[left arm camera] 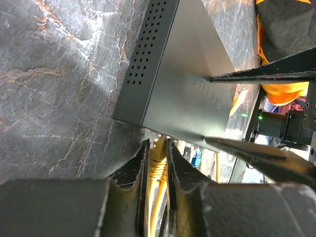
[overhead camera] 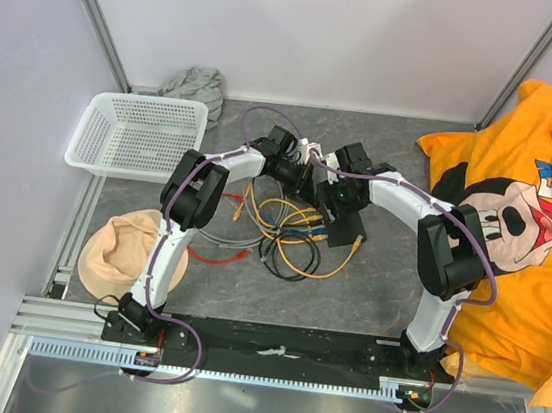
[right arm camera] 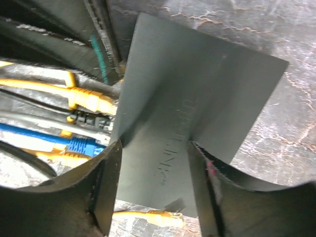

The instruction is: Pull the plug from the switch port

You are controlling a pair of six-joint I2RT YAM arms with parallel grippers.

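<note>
My left gripper should next pull to the left in the top view, toward the cables on the basket side, and let go, because the yellow plug still touches the edge of the switch's socket.
The switch (overhead camera: 346, 223) is a flat matte-black box at the table's middle; it also shows in the left wrist view (left arm camera: 182, 84) and the right wrist view (right arm camera: 197, 98). My left gripper (left arm camera: 157, 143) is shut on a yellow plug (left arm camera: 158, 160) whose tip meets the switch's socket edge; in the top view the left gripper (overhead camera: 304, 168) sits just left of the switch. My right gripper (right arm camera: 153, 148) is open, its fingers (right arm camera: 106, 177) spread over the switch's top face; the top view shows it (overhead camera: 343, 193) above the box. More yellow plugs (right arm camera: 94, 101) and a blue plug (right arm camera: 81, 145) sit along the socket edge.
A tangle of yellow, grey and black cables (overhead camera: 283, 233) lies to the left of the switch, with a red cable (overhead camera: 218, 255) further left. A white basket (overhead camera: 139, 134), grey cloth (overhead camera: 195, 84), beige hat (overhead camera: 130, 249) and orange printed shirt (overhead camera: 517, 216) lie around.
</note>
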